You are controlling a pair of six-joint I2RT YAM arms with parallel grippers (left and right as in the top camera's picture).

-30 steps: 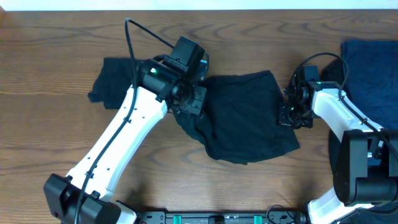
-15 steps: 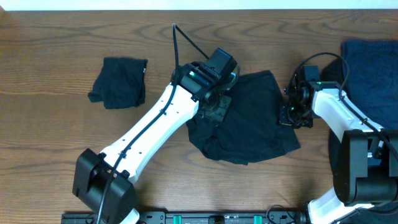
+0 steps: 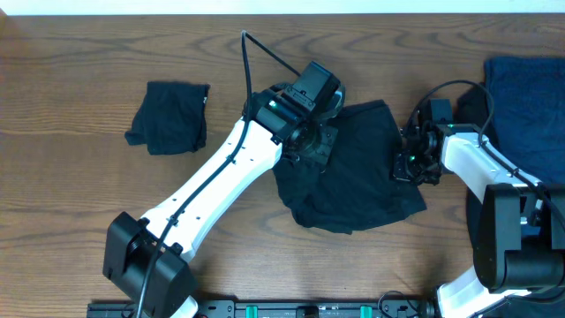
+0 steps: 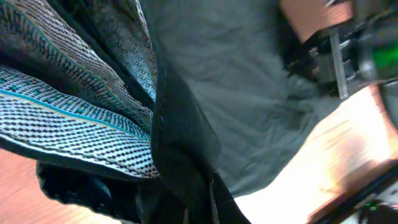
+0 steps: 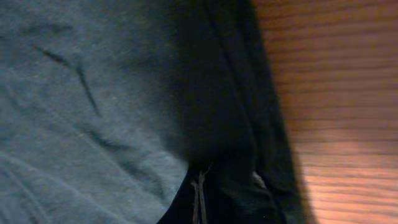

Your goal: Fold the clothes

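Observation:
My right gripper is low at the garment's dark hem (image 3: 397, 171) (image 5: 222, 164) and next needs to stay there before letting go of it, to keep that hem in place while my left gripper still holds the garment's raised fold.
A dark garment (image 3: 362, 181) lies spread in the middle of the wooden table, its left part bunched up. My left gripper (image 3: 316, 146) is over that left edge and shut on a fold of the fabric. In the left wrist view the jaws (image 4: 199, 208) pinch dark cloth (image 4: 242, 93), and a white and teal patterned lining (image 4: 68, 106) shows. My right gripper (image 3: 408, 166) is at the garment's right edge. In the right wrist view its jaws (image 5: 199, 199) are shut on the dark hem beside grey-looking cloth (image 5: 74, 124).
A small folded black garment (image 3: 169, 117) lies at the far left. A blue cloth pile (image 3: 528, 97) sits at the right edge, behind the right arm. Bare wood table (image 3: 71, 221) lies in front and to the left.
My left gripper has swept to the right from near the folded black piece, carrying the garment's left edge over the spread cloth. The right gripper has barely moved.

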